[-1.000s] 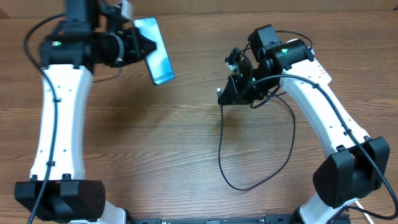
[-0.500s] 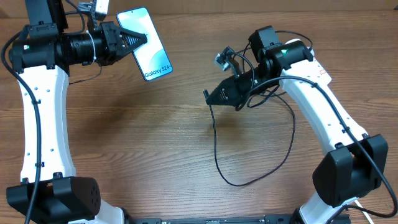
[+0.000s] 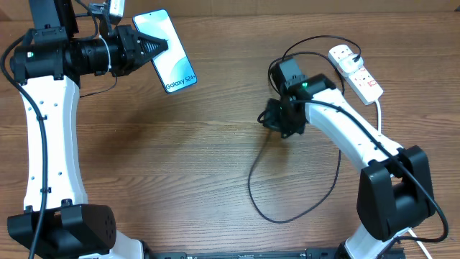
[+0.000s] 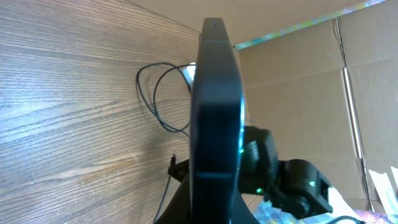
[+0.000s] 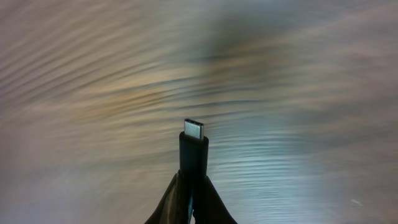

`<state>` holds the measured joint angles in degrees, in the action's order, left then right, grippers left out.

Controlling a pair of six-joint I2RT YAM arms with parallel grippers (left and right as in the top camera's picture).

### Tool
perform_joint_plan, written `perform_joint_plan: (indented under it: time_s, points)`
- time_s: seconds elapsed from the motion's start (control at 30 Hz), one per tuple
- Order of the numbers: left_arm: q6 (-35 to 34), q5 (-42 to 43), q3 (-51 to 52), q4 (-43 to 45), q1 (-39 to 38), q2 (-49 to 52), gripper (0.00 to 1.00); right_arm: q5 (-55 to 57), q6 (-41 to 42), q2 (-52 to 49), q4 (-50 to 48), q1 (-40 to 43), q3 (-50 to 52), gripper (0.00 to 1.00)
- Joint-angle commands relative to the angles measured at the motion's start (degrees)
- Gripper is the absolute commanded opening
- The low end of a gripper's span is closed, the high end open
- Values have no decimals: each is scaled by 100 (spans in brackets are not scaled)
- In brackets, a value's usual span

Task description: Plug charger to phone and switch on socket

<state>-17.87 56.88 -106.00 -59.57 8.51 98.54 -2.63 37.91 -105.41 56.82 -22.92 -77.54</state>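
Observation:
The robot will next lower the charger's connector end in its right gripper onto the bare wood beneath and release it there, since the silver end still hangs above the table.
My left gripper [image 3: 147, 49] is shut on the phone [image 3: 169, 52], held above the table at the back left with its blue "Galaxy S24" screen up. In the left wrist view the phone [image 4: 216, 112] shows edge-on between the fingers [image 4: 208, 205]. My right gripper [image 3: 272, 119] is shut on the charger's connector tip [image 5: 193, 142], whose silver end points at the table close below. The thin black charger cable [image 3: 287, 208] loops over the table's front middle. The white socket [image 3: 356, 70] lies at the back right, with the cable running up to it.
The socket's thick white cord [image 3: 377, 115] runs down along my right arm. Cardboard walls [image 4: 298, 68] stand behind the table. The wooden table [image 3: 158, 165] lies between the two arms.
My right arm has swung in and turned down, carrying the connector tip to the right and lower. The socket now shows. My left arm shifted left a second ago and then held still.

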Motion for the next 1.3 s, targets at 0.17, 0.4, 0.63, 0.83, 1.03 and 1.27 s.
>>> perform_joint_plan:
  time_s: [0.17,0.4,0.63,0.83,1.03,1.27]
  points:
    - [-15,96,-24,28,15,-76,4,1029,1355,-57,-450,-22,765,4]
    - [-13,96,-24,28,13,-76,4,990,1462,-129,-581,-20,903,5]
    - [-15,96,-24,24,13,-76,4,1010,1460,-129,-662,-11,901,37]
    - [-13,96,-24,24,13,-76,4,955,1386,-129,-774,90,903,37]
    - [-13,96,-22,26,13,-76,4,63,518,-129,-1397,120,901,31]
    - [-13,96,-24,26,13,-76,4,-264,120,-129,-1646,114,901,31]
